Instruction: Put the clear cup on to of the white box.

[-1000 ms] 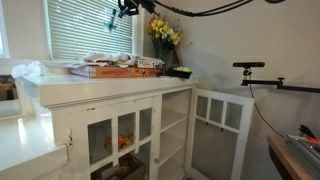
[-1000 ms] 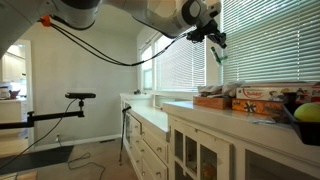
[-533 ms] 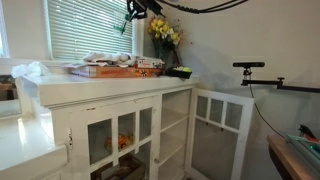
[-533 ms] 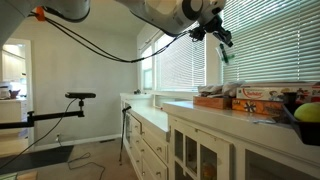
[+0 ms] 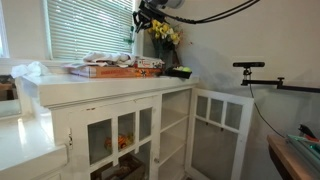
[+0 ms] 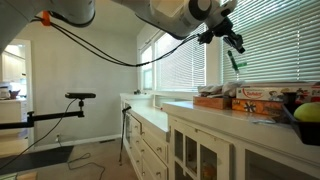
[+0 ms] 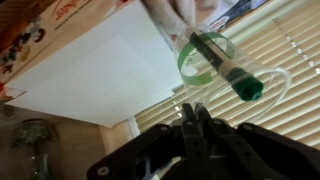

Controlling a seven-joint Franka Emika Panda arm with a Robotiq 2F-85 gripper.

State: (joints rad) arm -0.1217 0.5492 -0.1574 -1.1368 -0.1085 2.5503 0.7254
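Observation:
The clear cup (image 7: 212, 62) shows beyond the box's edge. My gripper should move toward the left in the wrist view and slightly down, over the white box (image 7: 108, 68).
My gripper (image 7: 196, 118) is shut on the clear cup (image 7: 212, 62), a see-through container with a green band and a green-capped marker inside. It hangs in the air above the white box (image 7: 100, 75), which lies flat below it in the wrist view. In both exterior views the gripper (image 5: 147, 16) (image 6: 231, 45) is high above the counter, in front of the window blinds. The cup (image 6: 234, 62) hangs below it as a small green shape, above the stack of flat boxes (image 5: 115, 68) (image 6: 240, 99).
A vase of yellow flowers (image 5: 164, 36) stands close to the gripper, at the counter's end. A black bowl (image 5: 180, 72) (image 6: 308, 112) sits beside it. Printed boxes (image 7: 40, 30) lie next to the white box. A glass vessel (image 7: 30, 150) is near its edge. Blinds lie behind.
The gripper has carried the cup sideways along the blinds, from over the stacked boxes towards the flower end of the counter, and a little lower.

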